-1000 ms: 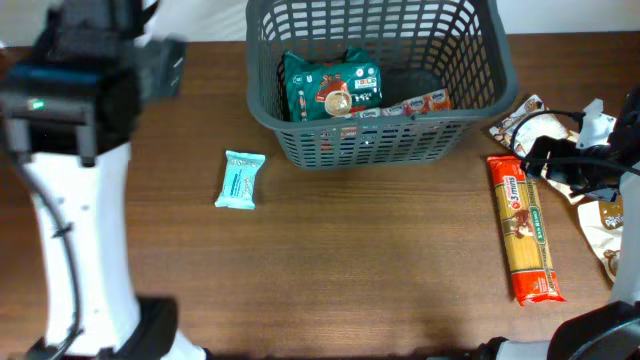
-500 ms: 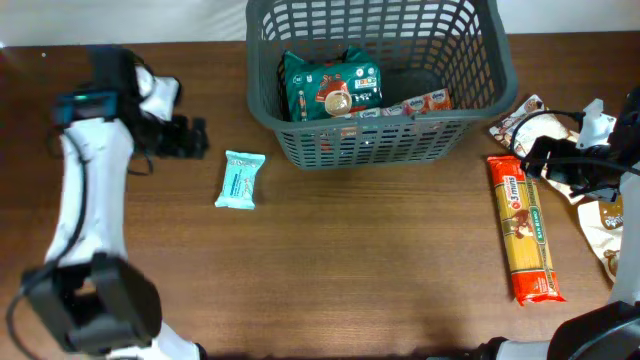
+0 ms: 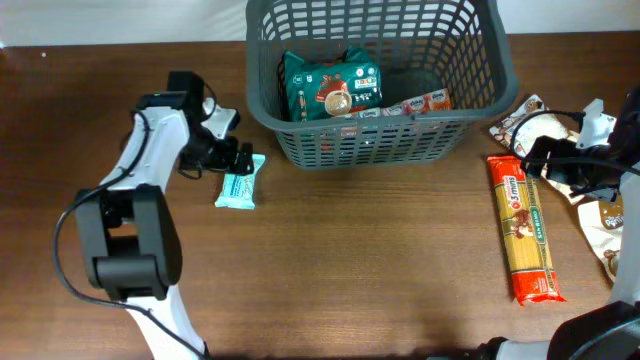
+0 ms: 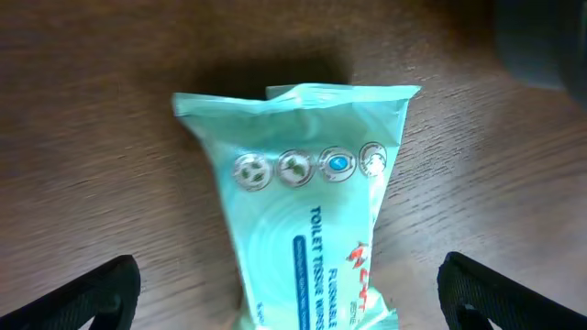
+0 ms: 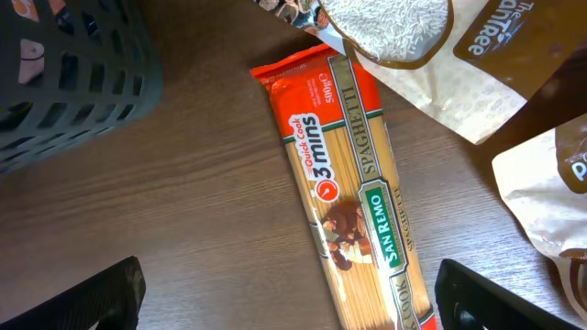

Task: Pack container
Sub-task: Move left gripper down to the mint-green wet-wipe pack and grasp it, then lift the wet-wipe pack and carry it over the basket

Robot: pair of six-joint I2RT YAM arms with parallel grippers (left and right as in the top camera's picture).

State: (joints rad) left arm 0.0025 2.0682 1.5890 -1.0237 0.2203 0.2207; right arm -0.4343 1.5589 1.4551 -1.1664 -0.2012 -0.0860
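The wipes pack already lies between the spread fingers, so I should lower my left gripper onto its far part, by its round icons.
The dark grey lattice basket [image 3: 480, 95] stands at the back centre and holds a green snack bag [image 3: 330, 85] and a flat red-and-white packet [image 3: 415, 105]. A pale teal pack of toilet tissue wipes [image 3: 240, 182] lies on the table left of the basket. My left gripper [image 3: 238, 158] is open right over its far end; in the left wrist view the pack [image 4: 307, 229] lies between the spread fingers [image 4: 289, 307]. My right gripper [image 3: 540, 165] is open and empty above the top of an orange spaghetti packet [image 3: 525, 230], which also shows in the right wrist view [image 5: 353, 192].
White-and-brown rice bags [image 3: 520, 120] lie at the right edge beside the spaghetti, also in the right wrist view [image 5: 431, 46]. Another pale bag [image 3: 610, 230] lies at the far right. The basket's corner [image 5: 64, 82] shows in the right wrist view.
My left arm has swung from the far left towards the right and come down over the teal wipes pack. The right arm has not moved.
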